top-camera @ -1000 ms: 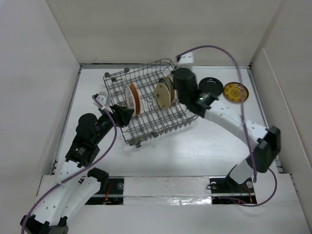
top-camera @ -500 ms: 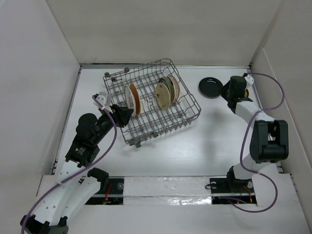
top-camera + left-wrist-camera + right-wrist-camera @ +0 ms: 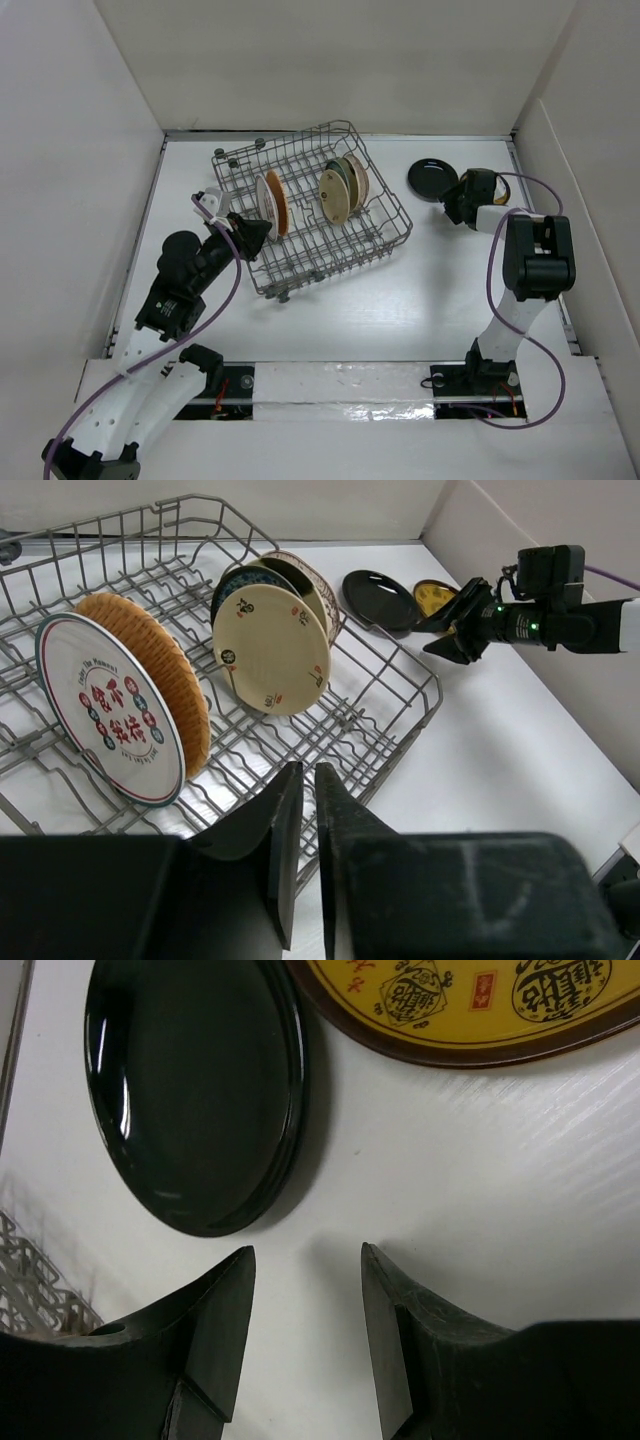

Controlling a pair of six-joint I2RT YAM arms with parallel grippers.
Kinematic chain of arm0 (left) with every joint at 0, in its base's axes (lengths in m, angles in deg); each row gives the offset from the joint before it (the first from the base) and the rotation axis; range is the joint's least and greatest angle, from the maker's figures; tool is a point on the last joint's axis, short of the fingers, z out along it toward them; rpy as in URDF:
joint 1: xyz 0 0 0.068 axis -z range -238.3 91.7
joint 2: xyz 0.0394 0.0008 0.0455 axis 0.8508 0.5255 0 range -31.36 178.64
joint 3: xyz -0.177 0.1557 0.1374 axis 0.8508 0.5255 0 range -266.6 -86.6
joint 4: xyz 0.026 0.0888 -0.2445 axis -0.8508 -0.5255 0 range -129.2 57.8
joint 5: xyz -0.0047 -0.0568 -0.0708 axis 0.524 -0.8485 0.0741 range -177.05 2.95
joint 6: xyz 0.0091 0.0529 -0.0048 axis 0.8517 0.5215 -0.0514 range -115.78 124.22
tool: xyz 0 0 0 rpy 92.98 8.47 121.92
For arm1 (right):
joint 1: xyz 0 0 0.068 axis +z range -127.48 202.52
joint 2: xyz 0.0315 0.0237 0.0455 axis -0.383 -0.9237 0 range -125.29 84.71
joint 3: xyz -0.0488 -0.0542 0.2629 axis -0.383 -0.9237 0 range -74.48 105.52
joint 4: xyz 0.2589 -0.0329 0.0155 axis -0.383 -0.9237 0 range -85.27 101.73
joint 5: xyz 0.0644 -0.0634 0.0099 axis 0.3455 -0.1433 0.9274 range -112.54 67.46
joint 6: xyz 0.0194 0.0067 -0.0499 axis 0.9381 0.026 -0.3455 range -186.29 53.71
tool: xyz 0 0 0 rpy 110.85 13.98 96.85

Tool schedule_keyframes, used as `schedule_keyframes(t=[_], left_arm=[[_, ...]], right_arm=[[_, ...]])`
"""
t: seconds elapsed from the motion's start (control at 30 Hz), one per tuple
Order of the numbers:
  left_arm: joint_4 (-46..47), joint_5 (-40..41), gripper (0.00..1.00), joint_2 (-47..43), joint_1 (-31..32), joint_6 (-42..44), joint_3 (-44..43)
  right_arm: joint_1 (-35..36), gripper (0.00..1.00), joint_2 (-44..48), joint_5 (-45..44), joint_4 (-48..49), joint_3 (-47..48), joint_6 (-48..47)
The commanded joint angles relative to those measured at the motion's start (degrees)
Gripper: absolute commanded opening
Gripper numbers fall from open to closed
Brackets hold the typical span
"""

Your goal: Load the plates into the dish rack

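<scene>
The glossy black plate is just beyond my fingers. My right gripper will move outward toward the plate next, until its open fingers are on both sides of its near rim [image 3: 447, 196] [image 3: 269, 1200].
The dish rack [image 3: 398, 212] stands askew at the table's centre. On edge in it are a whitish plate [image 3: 108, 720] against an orange woven one [image 3: 160, 670], then a cream plate [image 3: 270, 650] with a teal one [image 3: 240, 580] behind it. A glossy black plate [image 3: 195, 1090] and a yellow patterned plate [image 3: 480, 1005] lie flat to the rack's right. My right gripper [image 3: 305, 1252] hovers open and empty low over the table, just short of both. My left gripper [image 3: 308, 770] sits at the rack's left side, fingers nearly touching, holding nothing.
White walls enclose the table on the left, back and right. The right arm's purple cable [image 3: 540, 185] loops above the yellow plate [image 3: 503, 188]. Bare table lies in front of the rack.
My right arm swung from above the rack's cream plates out to the right, opened its gripper and came down by the black and yellow plates. The left gripper's fingers are just starting to open.
</scene>
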Motion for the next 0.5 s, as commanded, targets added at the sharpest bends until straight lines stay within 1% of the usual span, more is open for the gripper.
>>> schedule_keyframes(t=[0.0, 0.07, 0.1, 0.17, 0.27, 0.3, 0.37, 0.4, 0.47], left_arm=[[2.9, -0.3, 0.09, 0.1, -0.1, 0.1, -0.8], [2.8, -0.5, 0.15, 0.2, -0.1, 0.0, -0.8], [2.7, -0.6, 0.15, 0.3, -0.1, 0.0, -0.7], [2.8, -0.6, 0.2, 0.4, -0.1, 0.0, -0.7], [2.7, -0.6, 0.22, 0.8, -0.1, 0.0, -0.7], [2.7, -0.8, 0.22, 0.8, -0.1, 0.0, -0.7], [2.8, -0.8, 0.22, 0.9, -0.1, 0.0, -0.7], [2.8, -0.7, 0.23, 0.9, -0.1, 0.0, -0.7], [2.7, -0.6, 0.23, 1.2, -0.1, 0.0, -0.6]], right_arm=[[-1.0, 0.52, -2.3, 1.9, 3.5, 3.6, 5.0], [-1.0, 0.52, -4.2, 3.1, 3.9, 4.3, 6.8], [-1.7, 0.52, -4.7, 3.1, 4.6, 4.3, 7.5], [-1.7, 0.52, -5.4, 5.6, 8.1, 3.4, 9.9], [-2.3, 0.51, -7.7, 6.1, 7.5, 4.7, 10.6], [-2.3, 0.47, -8.2, 6.2, 7.5, 5.0, 10.7], [-1.7, 0.45, -8.4, 5.4, 7.3, 5.4, 10.8], [-1.7, 0.4, -8.6, 5.1, 6.8, 5.7, 10.8], [-1.7, 0.36, -9.2, 4.7, 5.7, 6.9, 11.2]])
